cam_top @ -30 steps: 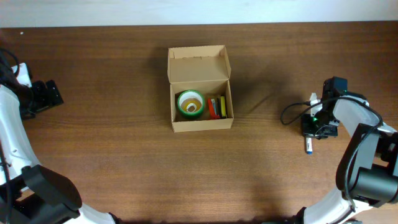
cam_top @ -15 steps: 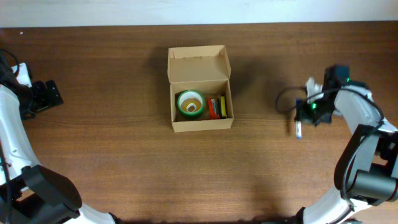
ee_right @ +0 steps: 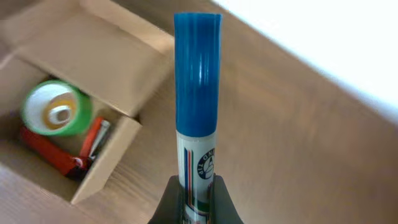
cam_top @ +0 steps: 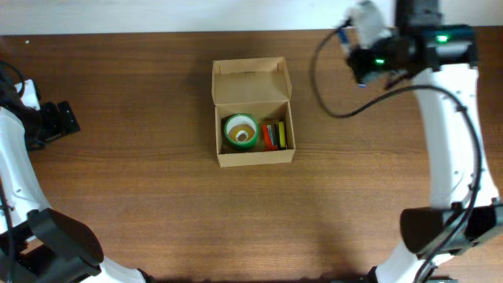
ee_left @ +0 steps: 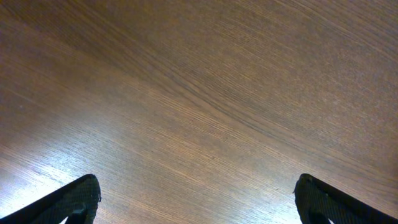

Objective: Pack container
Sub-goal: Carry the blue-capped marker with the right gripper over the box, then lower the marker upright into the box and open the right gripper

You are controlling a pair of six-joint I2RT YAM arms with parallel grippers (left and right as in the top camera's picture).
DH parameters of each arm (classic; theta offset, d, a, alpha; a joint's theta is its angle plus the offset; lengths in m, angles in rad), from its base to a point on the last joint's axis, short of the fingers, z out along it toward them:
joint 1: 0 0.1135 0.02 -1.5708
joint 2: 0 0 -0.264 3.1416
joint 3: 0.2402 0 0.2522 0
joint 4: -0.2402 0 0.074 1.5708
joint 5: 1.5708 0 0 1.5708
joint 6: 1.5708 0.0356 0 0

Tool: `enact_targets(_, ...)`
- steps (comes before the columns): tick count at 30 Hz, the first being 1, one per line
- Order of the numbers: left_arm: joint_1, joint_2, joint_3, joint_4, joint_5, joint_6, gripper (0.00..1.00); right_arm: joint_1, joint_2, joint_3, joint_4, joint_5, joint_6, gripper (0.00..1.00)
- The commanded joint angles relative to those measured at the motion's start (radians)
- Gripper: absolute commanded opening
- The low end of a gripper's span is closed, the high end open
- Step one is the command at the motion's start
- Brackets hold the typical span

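The box is below my right gripper and to its left in the overhead view, so next I will swing my right gripper down inside the box's near side (cam_top: 243, 150) (ee_right: 38, 167) to let go of the marker.
The container (cam_top: 253, 158), a tan cardboard box with its flap lid open toward the back, sits at the table's middle. It holds a green tape roll (cam_top: 240, 131) and red and yellow items (cam_top: 273, 135). It also shows in the right wrist view (ee_right: 106, 165), with the tape roll (ee_right: 57, 109) inside. My right gripper (ee_right: 198, 198) is shut on a white marker with a blue cap (ee_right: 198, 87), raised high to the right of the box at the table's back (cam_top: 357, 35). My left gripper (ee_left: 198, 202) is open and empty over bare wood at the far left (cam_top: 55, 119).
The white wall edge (cam_top: 157, 16) runs along the table's back, close to the right gripper. The right arm's black cable (cam_top: 330, 86) loops between the box and the arm.
My right gripper has lifted the marker off the table at the right and carried it up and back-left, toward the box. The left arm has not moved.
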Motion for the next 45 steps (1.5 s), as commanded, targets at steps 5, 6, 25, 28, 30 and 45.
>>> enact_targets(5,0.007,0.009,-0.003,0.002,0.007,0.019,1.00,0.277,0.013,0.030,-0.060,0.085,-0.431,0.04)
enact_targets(6,0.007,0.009,-0.003,0.002,0.008,0.019,1.00,0.307,0.025,0.030,-0.070,0.084,-0.465,0.04)
enact_targets(25,0.007,0.009,-0.003,0.002,0.008,0.019,1.00,0.442,0.309,0.026,-0.145,0.034,-0.528,0.04)
enact_targets(28,0.007,0.009,-0.003,0.002,0.008,0.019,1.00,0.452,0.330,0.018,-0.152,0.034,-0.528,0.03)
enact_targets(30,0.007,0.009,-0.003,0.002,0.008,0.019,1.00,0.460,0.345,0.017,-0.161,0.034,-0.527,0.04)
enact_targets(45,0.007,0.009,-0.003,0.002,0.007,0.019,1.00,0.478,0.445,0.005,-0.160,0.039,-0.524,0.04)
